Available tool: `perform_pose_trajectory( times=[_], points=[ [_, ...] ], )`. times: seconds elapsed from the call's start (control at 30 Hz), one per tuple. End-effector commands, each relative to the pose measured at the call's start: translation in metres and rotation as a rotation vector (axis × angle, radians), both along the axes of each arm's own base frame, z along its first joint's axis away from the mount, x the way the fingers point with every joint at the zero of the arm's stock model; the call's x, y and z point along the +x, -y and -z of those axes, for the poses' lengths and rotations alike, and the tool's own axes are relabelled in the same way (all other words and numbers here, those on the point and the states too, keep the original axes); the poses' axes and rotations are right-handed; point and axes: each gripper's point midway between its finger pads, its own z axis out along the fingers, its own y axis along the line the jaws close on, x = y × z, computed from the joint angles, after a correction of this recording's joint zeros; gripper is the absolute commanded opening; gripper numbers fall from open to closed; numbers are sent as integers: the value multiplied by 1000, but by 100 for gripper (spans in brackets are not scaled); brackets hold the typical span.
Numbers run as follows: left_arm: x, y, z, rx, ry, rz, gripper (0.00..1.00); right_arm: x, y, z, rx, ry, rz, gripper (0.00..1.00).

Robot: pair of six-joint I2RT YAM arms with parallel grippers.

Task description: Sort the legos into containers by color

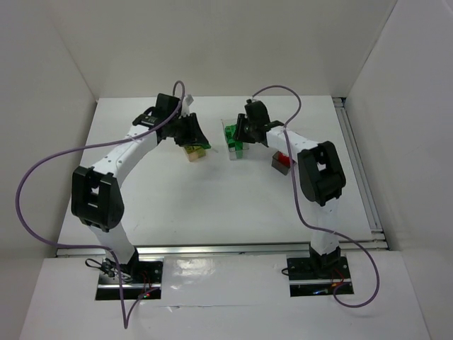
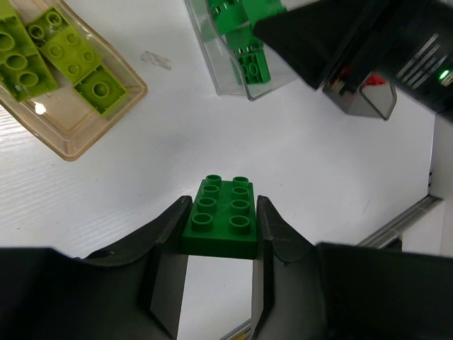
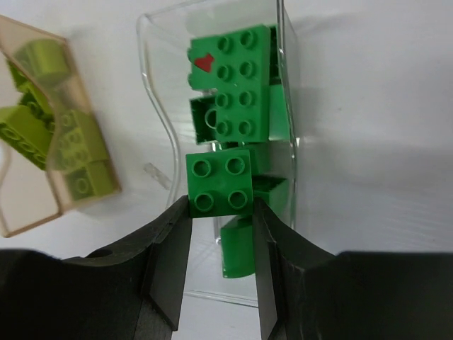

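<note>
Green legos like mine lie in the clear container, so my left gripper should move over it, to the right in the top view, and let go.
My left gripper [image 2: 224, 212] is shut on a dark green two-by-four lego [image 2: 225, 197], held above the bare table. My right gripper [image 3: 221, 211] is shut on a green two-by-two lego [image 3: 219, 180], hanging over the clear container [image 3: 151, 85], which holds several green legos [image 3: 237, 78]. The orange-tan container [image 2: 106, 122] to its left holds yellow-green legos [image 2: 60, 46]. The smoky dark grey container [image 2: 368, 106] shows a bit of red inside. From above, both grippers [image 1: 192, 136] [image 1: 241, 131] hover at the far middle over the containers [image 1: 233, 146].
The right arm's black wrist [image 2: 368, 35] hangs over the clear and dark containers. A small clear scrap [image 2: 156, 59] lies on the white table between the orange-tan and clear ones. A metal rail [image 1: 361, 170] runs along the table's right edge; white walls enclose the table.
</note>
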Motion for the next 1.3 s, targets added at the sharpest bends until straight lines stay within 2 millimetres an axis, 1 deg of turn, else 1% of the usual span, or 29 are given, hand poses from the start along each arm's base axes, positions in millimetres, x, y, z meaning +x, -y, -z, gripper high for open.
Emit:
perform_pose_trajectory(
  times=[0.0,0.03,0.07,0.1,0.17,0.2,0.23,0.37,0.4,0.43,0.47,0.5,0.53,0.57,0.6,0.63,0.67,0.7,0.73,0.77,0.8,0.83,0.87,1.0,1.07,1.13,1.17,1.2,1.27],
  points=[
    [20,2,-14,-1,30,-69,0,5,4,-9,-81,37,11,37],
    [22,4,-9,-6,17,-60,0,7,4,-11,-86,49,3,40],
    [24,5,-12,-9,25,-60,0,7,2,-9,-89,45,-14,49],
    [26,8,-12,-16,23,-53,0,11,0,-19,-82,60,-13,52],
    [29,8,-11,-15,22,-53,0,5,-4,-11,-103,36,-45,61],
    [31,9,-11,-16,23,-53,0,8,-5,-15,-99,45,-45,69],
    [30,11,-11,-23,20,-45,0,2,-9,-17,-98,46,-55,71],
    [35,21,-11,-35,22,-13,0,-9,-9,-33,-85,74,-63,73],
    [41,24,-8,-41,19,-6,0,-14,-6,-31,-84,73,-50,73],
    [40,33,-8,-53,14,19,0,-18,-2,-54,-62,115,-28,69],
    [48,36,-14,-55,38,26,0,-16,5,-67,-58,161,13,65],
    [51,44,-2,-49,19,39,0,-26,16,-60,-75,154,43,60],
    [52,54,0,-56,16,61,0,-32,25,-92,-55,214,80,52],
    [55,60,4,-56,14,70,0,-38,34,-98,-57,225,113,50],
    [63,67,-3,-57,41,72,0,-48,49,-91,-95,222,158,48],
    [69,75,14,-34,25,71,0,-52,68,-118,-71,269,210,48],
    [78,79,7,-42,47,71,0,-60,83,-119,-96,264,246,48],
    [80,85,13,-25,42,83,0,-69,96,-112,-117,248,267,48],
    [86,88,16,-26,45,83,0,-77,111,-129,-102,276,306,49],
    [88,94,35,-8,16,98,0,-83,120,-131,-103,277,320,49],
    [97,98,27,-19,44,98,0,-93,131,-124,-126,252,337,49],
    [97,104,29,-19,45,107,0,-100,142,-136,-114,276,360,51],
    [101,103,38,-3,43,105,0,-107,149,-135,-122,265,370,51],
    [112,109,35,-6,86,132,0,-123,166,-135,-138,241,393,54],
    [112,110,48,2,60,146,0,-126,173,-139,-138,254,413,54],
    [107,113,55,-7,38,174,15,-128,173,-136,-144,243,411,54],
    [106,114,54,-14,35,182,27,-128,172,-136,-139,242,404,54],
    [103,115,57,-21,23,191,48,-128,172,-136,-139,242,404,54],
    [98,119,57,-14,25,207,62,-127,170,-132,-139,230,395,54]
  ],
)
